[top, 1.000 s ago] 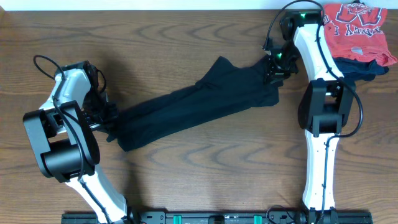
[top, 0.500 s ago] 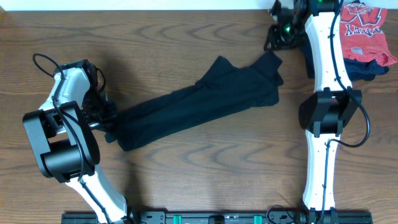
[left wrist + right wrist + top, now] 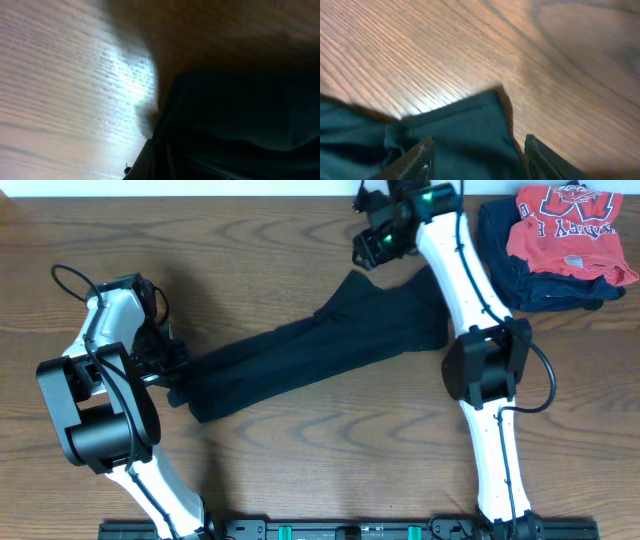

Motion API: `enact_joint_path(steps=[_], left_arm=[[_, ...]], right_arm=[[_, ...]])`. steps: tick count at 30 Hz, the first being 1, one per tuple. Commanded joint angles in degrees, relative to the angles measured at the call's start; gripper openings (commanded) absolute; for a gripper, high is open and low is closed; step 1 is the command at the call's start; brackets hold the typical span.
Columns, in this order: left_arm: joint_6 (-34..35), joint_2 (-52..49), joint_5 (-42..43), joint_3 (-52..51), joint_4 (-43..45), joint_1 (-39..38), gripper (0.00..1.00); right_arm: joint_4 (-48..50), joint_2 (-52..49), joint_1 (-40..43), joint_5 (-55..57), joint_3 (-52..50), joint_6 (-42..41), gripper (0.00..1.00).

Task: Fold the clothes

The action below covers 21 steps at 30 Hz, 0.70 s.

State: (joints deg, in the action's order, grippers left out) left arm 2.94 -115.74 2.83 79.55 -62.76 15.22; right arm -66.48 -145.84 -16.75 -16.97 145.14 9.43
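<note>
I will next lower my right gripper onto the trousers' far corner, then close on its thin edge.
The black trousers [image 3: 320, 350] lie stretched out on a slant across the wooden table, from lower left to upper right. My left gripper [image 3: 176, 378] sits at their lower left end, low on the table. In the left wrist view its fingers [image 3: 160, 165] are close together with dark cloth [image 3: 240, 125] in them. My right gripper [image 3: 372, 248] hovers over the trousers' upper corner near the far table edge. In the right wrist view its fingers [image 3: 477, 155] are wide apart and empty above a corner of the cloth [image 3: 465, 135]. No logo or tag shows.
A red T-shirt with white lettering [image 3: 565, 220] lies on a folded dark navy garment [image 3: 520, 275] at the back right corner. The right arm reaches over the trousers' right end. Bare wooden table [image 3: 330, 460] lies in front of the trousers.
My right gripper has left the trousers' right end, gone up toward the far edge, then swung left over their upper corner. The left arm has not moved.
</note>
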Motion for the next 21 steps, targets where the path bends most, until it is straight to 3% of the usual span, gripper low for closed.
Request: enact_joint_path(steps=[1,21], left_arm=[[-0.13,1.53,-0.68,1.01,0.31,0.13,0.06],[-0.09,1.53,-0.66,1.01,1.18,0.13,0.06]], right_arm=[[1.79,0.39,0.92,0.81,-2.75,0.48,0.56],[22.64,0.39,-0.07,-0.96,-20.41,2.6,0.56]])
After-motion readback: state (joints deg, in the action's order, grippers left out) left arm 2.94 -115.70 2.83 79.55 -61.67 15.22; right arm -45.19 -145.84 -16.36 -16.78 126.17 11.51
